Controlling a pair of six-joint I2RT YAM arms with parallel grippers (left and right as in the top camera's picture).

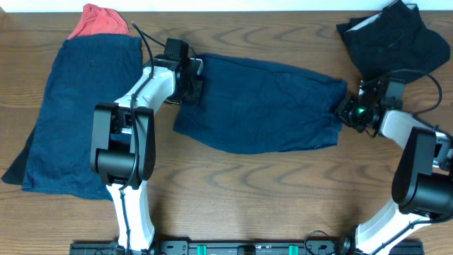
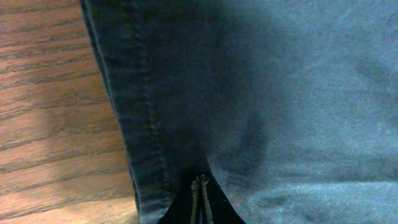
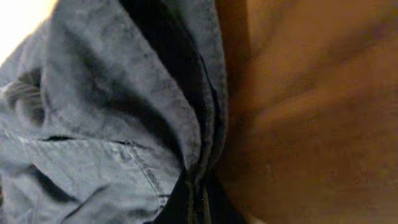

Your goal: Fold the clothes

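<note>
The stitched hem is to the left of my right gripper in the overhead view. My right gripper should next go up, carry the fold over to that hem and release it there.
Navy-blue shorts lie spread across the table's middle. My left gripper sits at their left edge; in the left wrist view its jaws are pressed together over the stitched hem. My right gripper is at the shorts' right edge, shut on a bunched fold of the cloth; its jaws show in the right wrist view. Another blue garment lies flat at the left. A near-black garment is heaped at the back right.
A red cloth pokes out at the back left above the blue garment. Brown wood table shows along the front. The arm bases stand at the front edge, one at the left and one at the right.
</note>
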